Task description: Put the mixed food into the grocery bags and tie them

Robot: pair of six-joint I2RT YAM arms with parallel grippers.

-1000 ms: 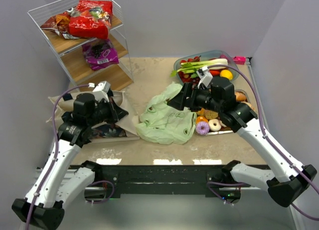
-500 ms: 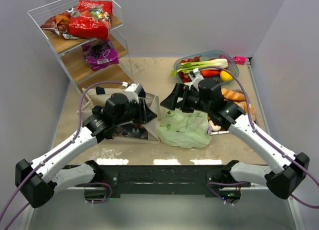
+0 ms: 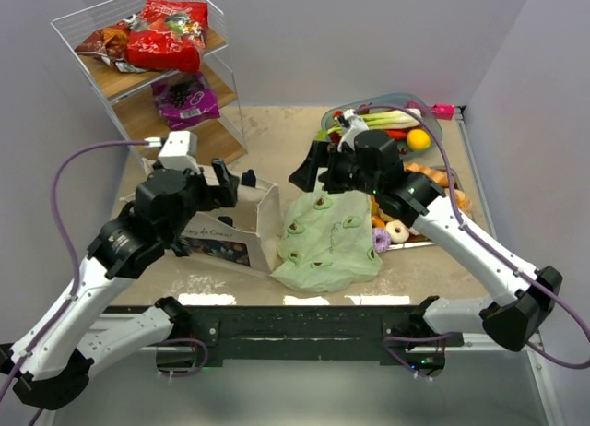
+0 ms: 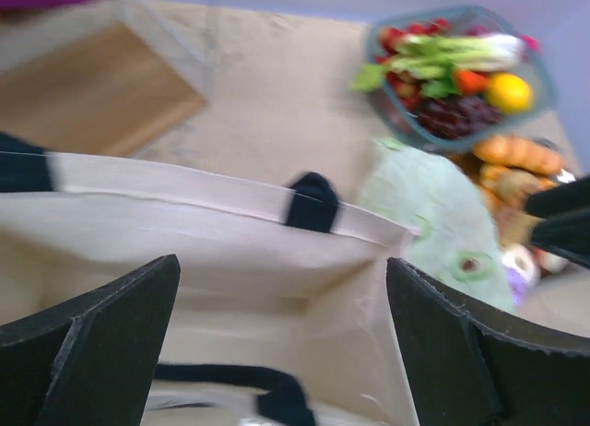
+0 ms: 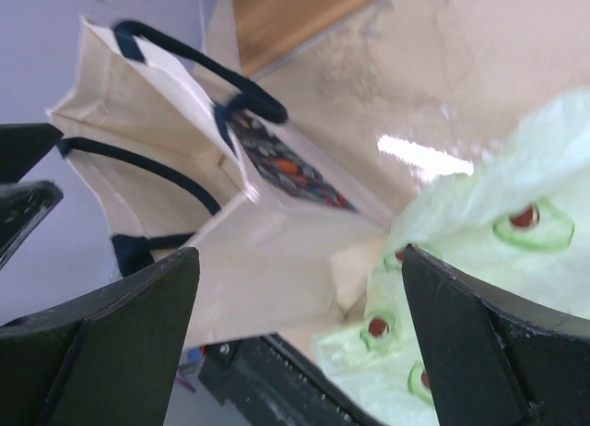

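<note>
The tote's rim by the black handle lies below my right gripper and to its left in the top view, so the gripper will next sweep its open fingers down to that rim.
The beige canvas tote (image 3: 251, 216) with black handles stands upright at centre-left, its mouth open. My left gripper (image 3: 235, 179) hovers open just above its rim; in the left wrist view the tote (image 4: 230, 232) fills the space below the spread jaws (image 4: 281, 343), which hold nothing. The pale-green avocado-print bag (image 3: 327, 242) lies crumpled right of the tote. My right gripper (image 3: 306, 168) hangs open above that bag's far edge, and its wrist view shows tote (image 5: 184, 195) and green bag (image 5: 479, 260) beneath empty jaws (image 5: 300, 343). Produce fills a clear bowl (image 3: 383, 124).
A wire shelf (image 3: 147, 76) at the back left carries red snack packets (image 3: 168, 34) and a purple packet (image 3: 184, 99). A tray (image 3: 415, 225) on the right holds croissants and doughnuts, partly hidden under my right arm. Walls close in on three sides.
My left gripper went from shut to open and let go of the tote, which now stands upright further right. The green bag has shifted toward the front edge. The right gripper moved left and back.
</note>
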